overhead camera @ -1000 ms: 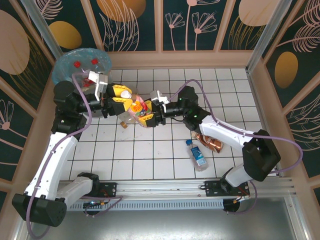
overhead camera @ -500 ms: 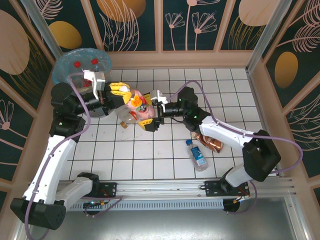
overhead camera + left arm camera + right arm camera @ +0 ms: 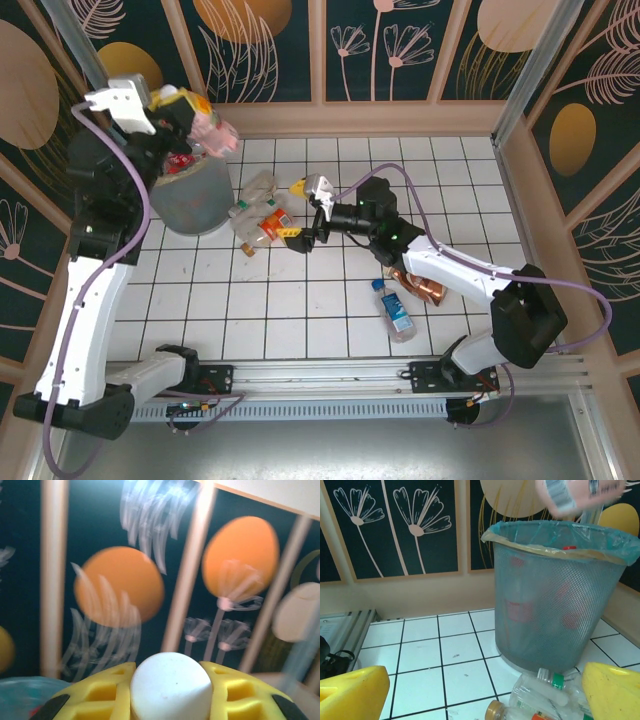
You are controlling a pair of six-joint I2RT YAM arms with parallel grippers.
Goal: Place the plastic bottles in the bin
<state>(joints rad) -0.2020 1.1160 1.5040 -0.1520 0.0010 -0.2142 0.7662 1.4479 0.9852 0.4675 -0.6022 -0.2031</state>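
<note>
Next, my left gripper lowers the clear pink-tinted bottle into the bin's opening [image 3: 181,163] [image 3: 27,700] and lets go of it there, since that opening lies below my gripper.
My left gripper [image 3: 196,112] is raised high at the back left, shut on a clear pink-tinted bottle [image 3: 214,129] over the bin [image 3: 195,208]. In the left wrist view the bottle's white cap [image 3: 170,687] sits between the yellow fingers [image 3: 95,700]. The right wrist view has the grey mesh bin [image 3: 555,600] with its blue bag, red-labelled bottles inside, and the held bottle [image 3: 580,495] above the rim. My right gripper [image 3: 299,214] is open and empty beside a pile of bottles [image 3: 258,215] at the bin's foot. These bottles [image 3: 555,692] lie just ahead of its right finger [image 3: 612,690].
A blue-labelled bottle [image 3: 397,310] and a copper-coloured bottle [image 3: 420,285] lie on the white tiles under the right forearm. Patterned wall panels [image 3: 320,50] close in the back and sides. Open tiled floor [image 3: 300,310] lies in the near middle.
The right gripper opened and let go of the bottle at the pile. The left gripper closed on it and carried it up and back-left, over the bin.
</note>
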